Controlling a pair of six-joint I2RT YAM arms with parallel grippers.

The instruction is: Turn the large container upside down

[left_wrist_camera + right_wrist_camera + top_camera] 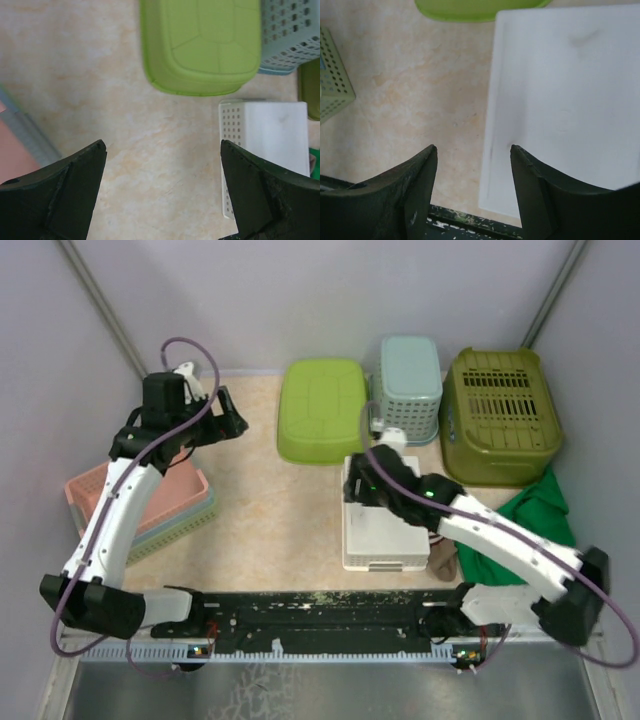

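My left gripper lowers and moves back onto the basket's rim facing the lime tub [26, 134] next, as the pink basket sits open side up on its stack.
A white container [380, 535] lies bottom up at the table's middle right; it also shows in the left wrist view [272, 145] and the right wrist view [570, 100]. My right gripper [358, 483] hovers open over its left edge, one finger over the table and one over the white bottom [472, 148]. A lime green tub [322, 410] lies bottom up behind it, also in the left wrist view [200, 45]. A large olive basket [500, 415] lies bottom up at the back right. My left gripper [232, 422] is open and empty over bare table [162, 145], left of the lime tub.
A blue-grey basket [410, 385] stands between the lime tub and the olive basket. A stack of pink and green baskets [150, 495] sits at the left under the left arm. A green cloth [530, 525] lies at the right. Walls close in on three sides.
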